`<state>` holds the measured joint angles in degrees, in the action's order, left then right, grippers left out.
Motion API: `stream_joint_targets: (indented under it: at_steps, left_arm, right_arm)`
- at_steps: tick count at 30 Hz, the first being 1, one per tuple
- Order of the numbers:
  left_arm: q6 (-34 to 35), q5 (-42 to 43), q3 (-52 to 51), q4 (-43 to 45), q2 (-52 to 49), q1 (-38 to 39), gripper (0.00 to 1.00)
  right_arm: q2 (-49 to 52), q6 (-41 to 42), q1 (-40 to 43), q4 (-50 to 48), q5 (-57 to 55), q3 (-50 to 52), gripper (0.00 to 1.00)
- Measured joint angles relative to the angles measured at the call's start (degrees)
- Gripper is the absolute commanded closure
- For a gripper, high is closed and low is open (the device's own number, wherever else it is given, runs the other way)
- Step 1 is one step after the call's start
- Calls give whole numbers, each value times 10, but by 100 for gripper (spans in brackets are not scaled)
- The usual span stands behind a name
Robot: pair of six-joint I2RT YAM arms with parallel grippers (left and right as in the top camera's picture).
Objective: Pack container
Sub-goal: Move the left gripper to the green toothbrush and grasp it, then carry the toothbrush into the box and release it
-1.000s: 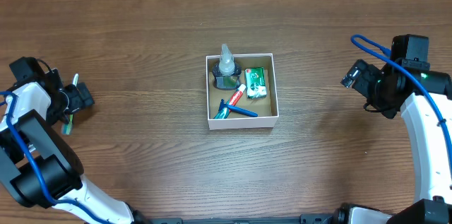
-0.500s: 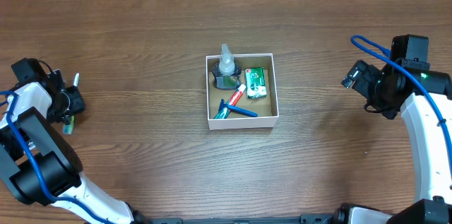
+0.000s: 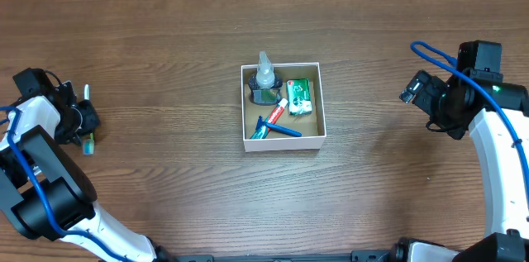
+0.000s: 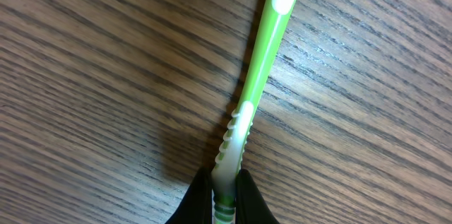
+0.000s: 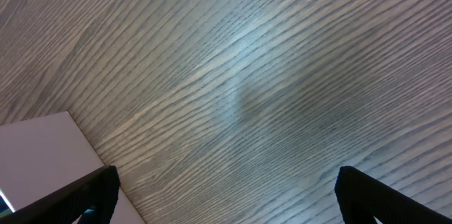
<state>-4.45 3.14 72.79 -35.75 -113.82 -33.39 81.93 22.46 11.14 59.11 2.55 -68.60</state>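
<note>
The container's near half holds only flat things and is to the right of my left gripper in the overhead view. I will lift, move across and lower inside, then release the toothbrush (image 4: 258, 79).
The container (image 3: 281, 143), a small white-walled square box with a brown inside, sits mid-table. It holds a dark bottle with a clear nozzle (image 3: 264, 78), a green packet (image 3: 298, 97), a red-and-white tube (image 3: 276, 112) and a blue item (image 3: 279, 129). At the far left my left gripper (image 3: 83, 118) is shut on a green and white toothbrush (image 4: 258, 79) lying on the wood; the left wrist view shows the black fingers (image 4: 200, 197) pinching its pale handle. My right gripper (image 5: 226, 190) hangs open over bare wood at the right, nothing between its fingers.
The wooden table (image 3: 165, 39) spreads all round the box. A corner of the container (image 5: 39, 155) shows at the lower left of the right wrist view. A blue cable (image 3: 434, 54) loops over the right arm.
My left gripper has gone from open to shut on the toothbrush, whose green end has shifted a little. The right arm and the box contents have not moved.
</note>
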Motion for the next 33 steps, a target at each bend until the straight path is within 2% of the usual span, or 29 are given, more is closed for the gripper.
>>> stream_joint_targets:
  at_steps: [10, 15, 20, 25, 33]
  left_arm:
    - [23, 83, 57, -74, 11, 5, 96]
    - [34, 114, 94, -87, 82, 51, 96]
    - [33, 129, 110, -87, 190, 175, 96]
    - [0, 126, 111, -87, 269, 333, 96]
    - [-70, 97, 113, -99, 284, 577, 96]
  right_arm:
    - [0, 0, 0, 0, -3, 0, 0]
    - [0, 0, 0, 0, -4, 0, 0]
    - [0, 0, 0, 0, -4, 0, 0]
    - [0, 0, 0, 0, -4, 0, 0]
    - [0, 0, 0, 0, 0, 0, 0]
